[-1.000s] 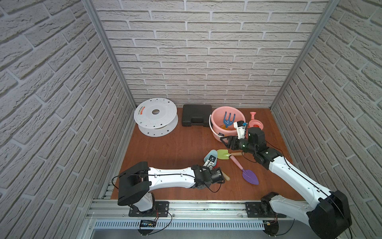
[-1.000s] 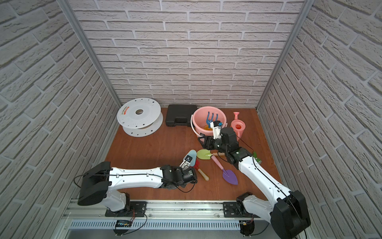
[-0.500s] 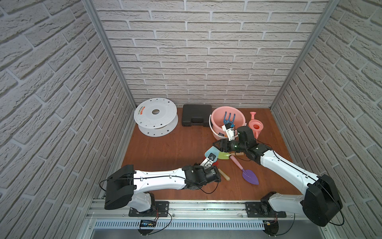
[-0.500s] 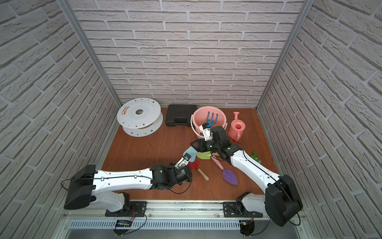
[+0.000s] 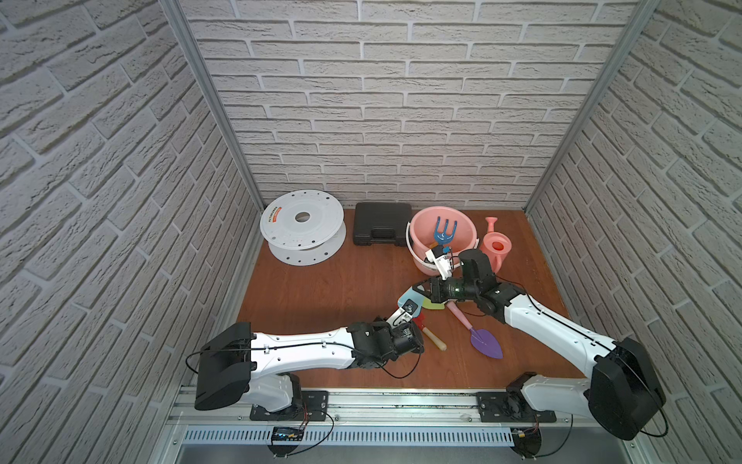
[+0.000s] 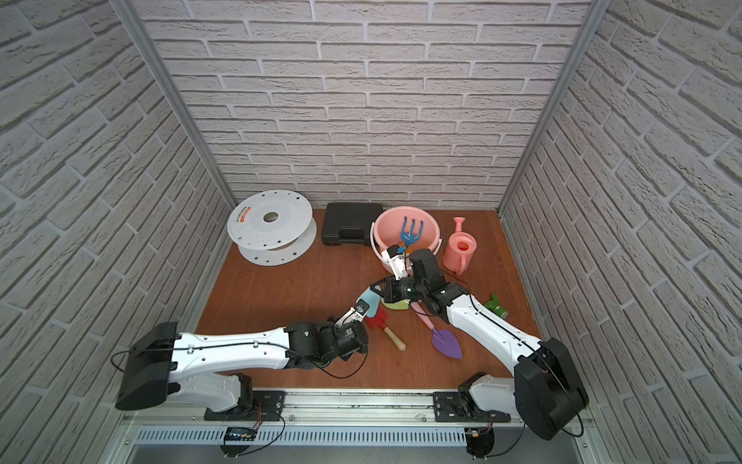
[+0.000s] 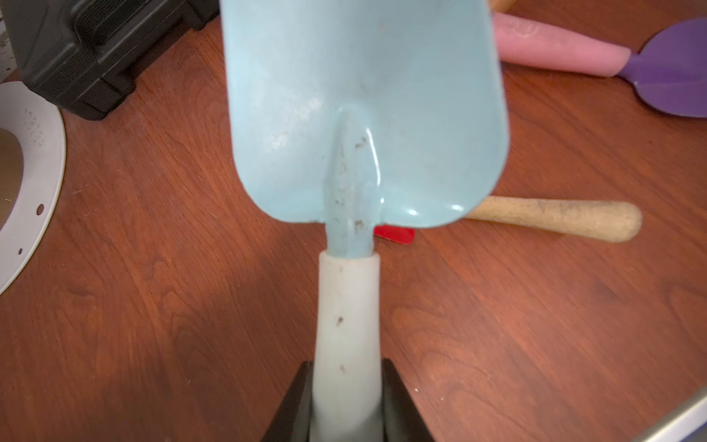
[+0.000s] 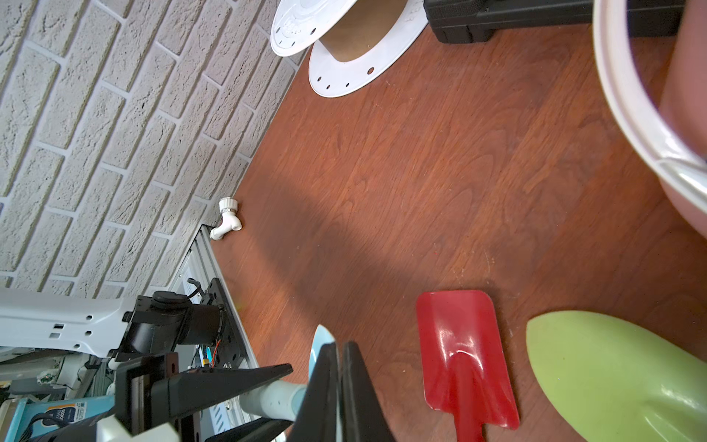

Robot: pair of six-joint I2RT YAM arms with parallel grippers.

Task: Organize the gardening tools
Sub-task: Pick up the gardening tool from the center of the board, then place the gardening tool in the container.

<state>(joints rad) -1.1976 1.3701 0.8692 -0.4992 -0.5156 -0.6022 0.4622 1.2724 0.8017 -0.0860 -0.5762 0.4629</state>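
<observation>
Next, my right gripper goes up and outward over the open pink bucket [image 5: 425, 219] and lowers the trowel inside to release it, as the blue fork already stands there.
My left gripper [image 7: 346, 367] is shut on the white handle of the light-blue trowel [image 7: 363, 114], holding it above the wooden floor. In both top views the trowel [image 5: 409, 299] [image 6: 368, 301] spans between my two grippers. My right gripper [image 8: 338, 348] [image 5: 419, 291] is shut on the edge of the trowel's blade [image 8: 323, 340]. Under them lie a red trowel [image 8: 459, 344] with a wooden handle, a green trowel [image 8: 612, 375] and a purple trowel [image 5: 486, 343] with a pink handle. A blue fork [image 5: 443, 231] stands in the pink bucket [image 5: 425, 219], and the pink watering can [image 5: 498, 245] stands beside it.
A big white spool [image 5: 303, 225] and a black case [image 5: 381, 229] stand along the back wall. A small white tap fitting [image 8: 227, 220] lies by the left wall. A small green object [image 6: 494, 306] lies near the right wall.
My right gripper swung left from beside the bucket to the light-blue trowel's blade and shut on it. The left arm drew back slightly, still holding the trowel's handle.
</observation>
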